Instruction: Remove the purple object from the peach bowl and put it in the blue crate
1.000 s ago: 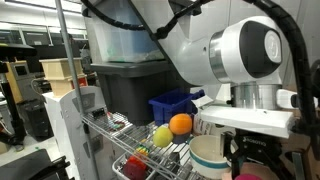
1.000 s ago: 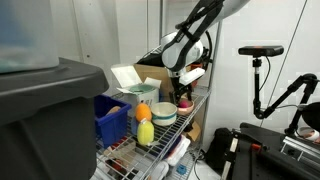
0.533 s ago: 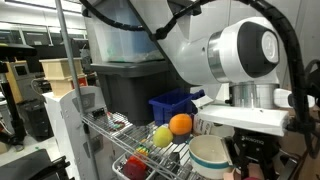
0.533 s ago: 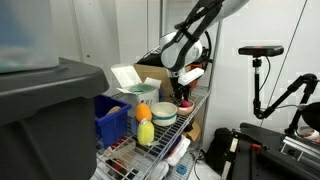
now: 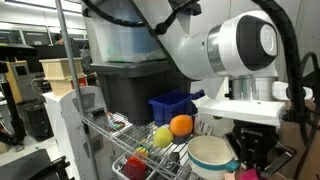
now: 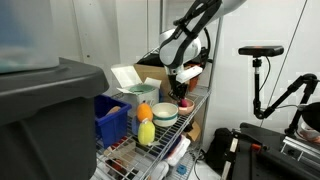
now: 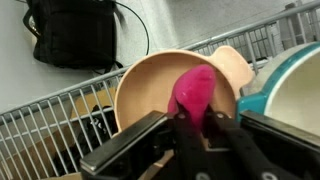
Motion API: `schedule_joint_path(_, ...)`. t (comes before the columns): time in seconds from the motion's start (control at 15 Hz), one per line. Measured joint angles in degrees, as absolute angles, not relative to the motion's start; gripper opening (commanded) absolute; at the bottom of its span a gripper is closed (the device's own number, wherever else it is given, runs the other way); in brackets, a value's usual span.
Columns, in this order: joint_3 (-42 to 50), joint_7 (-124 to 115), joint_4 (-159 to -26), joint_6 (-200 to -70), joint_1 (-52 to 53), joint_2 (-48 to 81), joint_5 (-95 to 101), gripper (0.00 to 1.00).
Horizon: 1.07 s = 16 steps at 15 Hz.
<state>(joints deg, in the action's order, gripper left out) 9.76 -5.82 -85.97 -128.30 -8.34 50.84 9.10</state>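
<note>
I will next lift my gripper past the cream-white bowl and orange ball in the way, lower it over the blue crate and release the purple object.
In the wrist view the purple object, a magenta-pink item, stands over the inside of the peach bowl. My gripper is shut on its near end, with both black fingers pressed against it. Whether it still touches the bowl I cannot tell. In an exterior view the gripper hangs at the right end of the wire shelf, with a bit of pink just under it. The blue crate stands further back on the shelf, and also shows in the exterior view from the side.
A cream-white bowl with a teal band around the outside sits right beside the gripper. An orange ball and a yellow fruit lie on the wire shelf, and a red fruit below it. A black tote stands behind the crate.
The jaws have closed from wide open onto the purple object. The wrist has risen slightly above the shelf.
</note>
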Motion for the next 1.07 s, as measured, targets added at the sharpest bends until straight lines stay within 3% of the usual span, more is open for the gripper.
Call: schedule_joint_path(1.07,5.6,-4.4,-94.6,-128.3,-5.5,34.0,6.2,0.04)
